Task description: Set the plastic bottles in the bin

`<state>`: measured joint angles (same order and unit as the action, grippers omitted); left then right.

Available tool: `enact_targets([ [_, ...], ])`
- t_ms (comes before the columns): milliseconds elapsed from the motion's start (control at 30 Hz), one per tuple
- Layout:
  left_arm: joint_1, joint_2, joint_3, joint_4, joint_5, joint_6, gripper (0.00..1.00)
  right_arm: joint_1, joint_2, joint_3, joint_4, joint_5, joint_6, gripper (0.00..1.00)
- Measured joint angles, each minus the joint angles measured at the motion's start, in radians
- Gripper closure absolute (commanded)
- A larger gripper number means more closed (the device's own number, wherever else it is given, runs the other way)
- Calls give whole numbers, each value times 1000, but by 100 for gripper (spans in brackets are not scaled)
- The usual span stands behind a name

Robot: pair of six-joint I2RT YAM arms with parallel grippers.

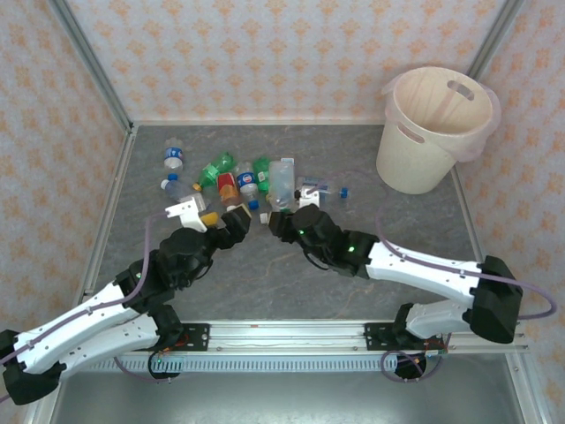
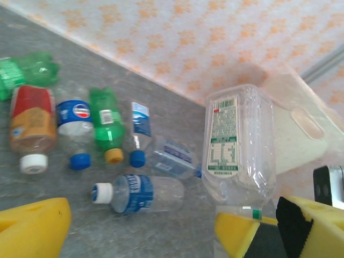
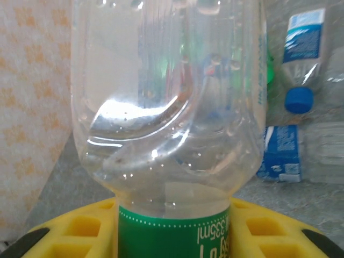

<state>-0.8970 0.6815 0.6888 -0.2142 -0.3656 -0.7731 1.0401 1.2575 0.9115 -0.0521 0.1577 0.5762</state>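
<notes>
My right gripper will move up and swing outward over the bin's opening (image 1: pixel 444 102) to let go of the clear bottle, because the pale bin is upright and uncovered.
My right gripper (image 1: pixel 284 217) (image 3: pixel 173 231) is shut on a clear bottle with a green label (image 1: pixel 282 179) (image 3: pixel 169 107) (image 2: pixel 236 145) and holds it up by the labelled neck end. The left gripper (image 1: pixel 231 221) (image 2: pixel 180 236) stands open just left of it, its yellow fingers (image 2: pixel 32 226) wide apart. Several more bottles lie in a heap behind: a red-labelled one (image 2: pixel 32 126), a Pepsi one (image 2: pixel 74 126), a green one with an orange cap (image 2: pixel 106 126) and a white-capped one (image 2: pixel 137 192). The pale bin (image 1: pixel 437 128) stands upright at the far right.
Another bottle with a blue label (image 1: pixel 174 157) lies at the heap's far left, and a clear one (image 1: pixel 318 188) at its right. Patterned walls and metal posts close in the grey table (image 1: pixel 371 221). Bare tabletop stretches between the heap and the bin.
</notes>
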Motion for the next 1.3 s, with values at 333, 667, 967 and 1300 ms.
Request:
enact_targets([
  [333,0,121,16,165,142,69,1,-128,-219,-42,-53,117,14,69],
  [667,-13,174,15,272,206,87,1,-417,-251,141,-163,100,-20,69],
  [967,-13,174,13,333,205,83,1,-650,-128,422,-195,48,-89,70],
  [1300,-29,174,4,365,207,71,1,-973,94,605,-214,-130,-36,71],
])
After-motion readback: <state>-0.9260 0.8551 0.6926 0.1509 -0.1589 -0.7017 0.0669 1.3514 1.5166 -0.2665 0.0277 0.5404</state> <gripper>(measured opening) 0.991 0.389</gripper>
